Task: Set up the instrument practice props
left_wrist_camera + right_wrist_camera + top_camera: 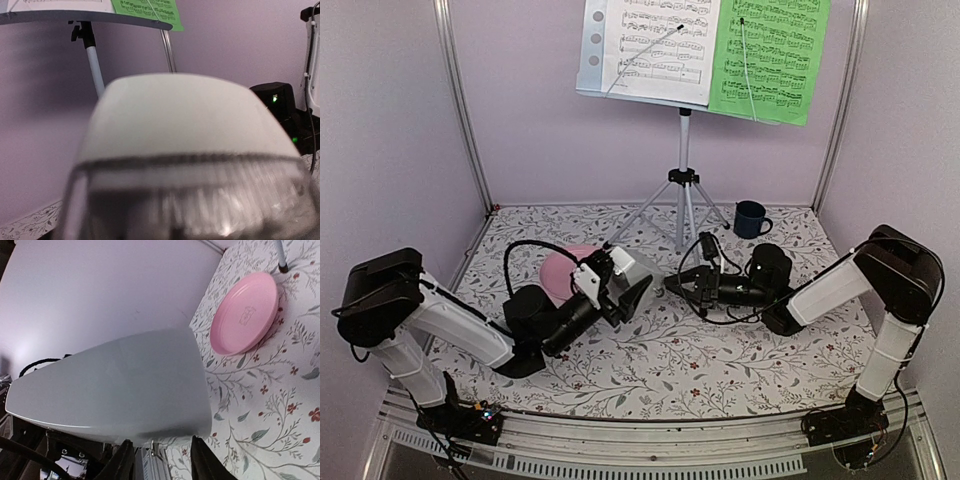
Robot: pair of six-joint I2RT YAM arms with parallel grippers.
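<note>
The open cloth before the tripod point(660, 328) lies below my left gripper. I should tilt my left gripper down next and lower the metronome point(635, 272) onto that spot to let it go.
The music stand point(683, 150) is upright at the back on its silver tripod. A white music sheet point(655, 45) and a green music sheet point(770, 50) rest side by side on its desk. My left gripper point(610, 285) is shut on the white metronome point(635, 272), holding it tilted above the tablecloth. The metronome point(185, 125) fills the left wrist view and hides the fingers there. My right gripper point(670, 285) is open just right of the metronome. Its dark fingertips point(125, 462) stand apart at the lower edge of the metronome point(125, 385).
A pink plate point(555, 272) lies on the floral cloth behind the left gripper, also seen as the plate point(245, 312) in the right wrist view. A dark blue mug point(750, 218) stands back right beside the tripod legs. Purple walls and metal frame posts enclose the table.
</note>
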